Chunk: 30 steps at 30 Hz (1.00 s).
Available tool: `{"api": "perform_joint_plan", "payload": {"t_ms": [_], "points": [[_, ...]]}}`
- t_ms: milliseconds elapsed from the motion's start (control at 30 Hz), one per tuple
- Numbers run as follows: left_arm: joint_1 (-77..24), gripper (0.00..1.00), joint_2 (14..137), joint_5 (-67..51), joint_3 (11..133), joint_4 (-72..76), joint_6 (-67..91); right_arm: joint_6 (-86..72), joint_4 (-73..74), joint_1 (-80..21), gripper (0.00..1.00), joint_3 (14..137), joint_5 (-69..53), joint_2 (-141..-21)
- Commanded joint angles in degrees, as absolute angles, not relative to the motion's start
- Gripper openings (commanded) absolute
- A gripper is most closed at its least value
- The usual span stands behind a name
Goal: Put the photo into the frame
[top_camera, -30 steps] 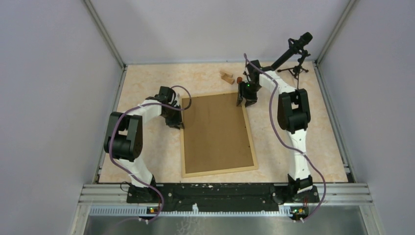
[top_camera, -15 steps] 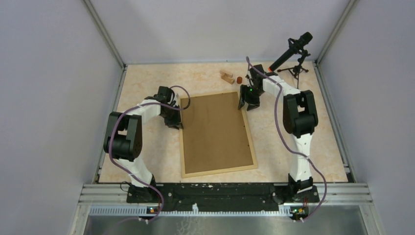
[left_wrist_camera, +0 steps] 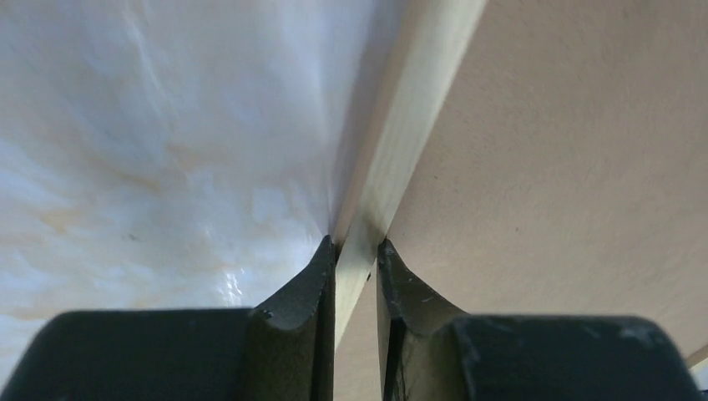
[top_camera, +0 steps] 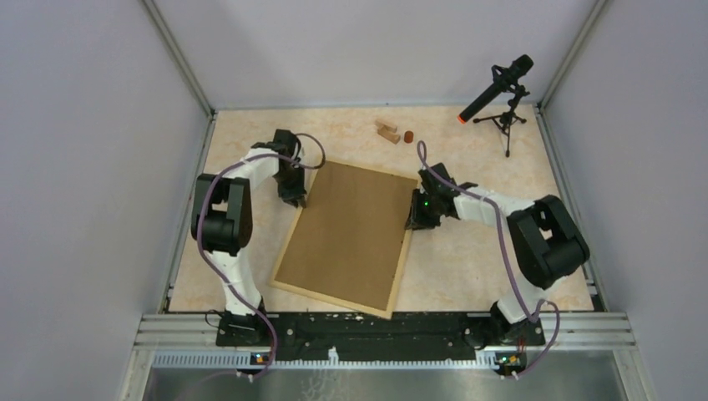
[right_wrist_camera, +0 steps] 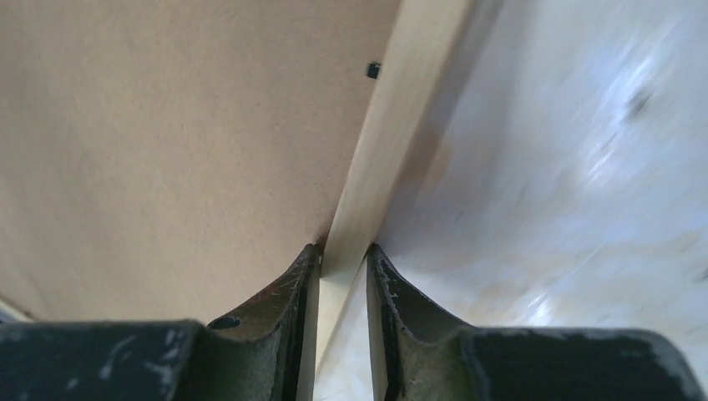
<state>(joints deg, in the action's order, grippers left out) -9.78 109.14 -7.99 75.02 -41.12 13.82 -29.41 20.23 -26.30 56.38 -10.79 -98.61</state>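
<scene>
My left gripper swings the bar outward toward the wooden blocks and releases it next, because the near corner overhangs the table.
The frame lies slanted on the table with its brown backing board facing up. My left gripper is shut on the frame's left rail near the far corner. In the left wrist view the pale rail runs between the fingers of that gripper. My right gripper is shut on the right rail a little below its far corner. The right wrist view shows the rail pinched in that gripper, with brown board to its left. The photo is out of view.
Small wooden blocks and a small reddish piece lie at the back of the table. A microphone on a tripod stands at the back right. Grey walls enclose the table on three sides.
The frame has swung clockwise, its near end going left. My right gripper came nearer along the right rail and closed on it. My left gripper kept its grip and shifted slightly farther back.
</scene>
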Motion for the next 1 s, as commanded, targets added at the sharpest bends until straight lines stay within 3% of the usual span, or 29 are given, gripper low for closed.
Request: {"api": "perform_joint_plan", "payload": {"t_ms": [0, 200, 267, 300, 367, 433, 533, 633, 833, 967], "points": [[-10.7, 0.0, 117.4, -8.3, 84.9, -37.7, 16.0, -44.5, 9.0, -36.1, 0.22, 46.1, -16.5, -91.9], [-12.4, 0.0, 130.1, -8.6, 105.1, -36.5, 13.2, -48.2, -3.9, -49.8, 0.27, 47.8, -19.9, -93.5], [-13.7, 0.04, 133.7, -9.1, 112.3, -37.1, 9.5, -46.6, -4.3, -52.4, 0.36, 51.1, -22.0, -94.6], [-14.3, 0.1, 135.1, -8.0, 116.1, -38.6, 8.6, -45.8, -3.0, -52.7, 0.42, 52.8, -22.4, -94.5], [-14.5, 0.37, 134.5, -7.1, 121.1, -42.3, 8.0, -43.4, 1.4, -51.6, 0.55, 53.7, -20.7, -91.3], [-14.5, 0.57, 129.8, -6.4, 120.9, -45.0, 8.6, -40.2, 7.0, -48.7, 0.67, 53.5, -18.1, -85.9], [-14.6, 0.8, 117.0, -7.5, 111.0, -43.5, 9.7, -34.1, 14.2, -40.2, 0.79, 54.0, -17.4, -78.8], [-14.5, 0.98, 102.7, -5.8, 92.7, -40.0, 12.1, -28.2, 21.3, -28.4, 0.82, 57.4, -17.9, -80.5], [-13.8, 0.99, 80.6, 3.2, 64.0, -40.0, 22.7, -18.0, 26.9, -19.5, 0.9, 70.9, -10.1, -96.7], [-13.4, 0.99, 72.1, 6.5, 53.2, -42.9, 31.2, -13.1, 29.5, -18.5, 0.88, 79.4, -7.4, -107.9]]}}
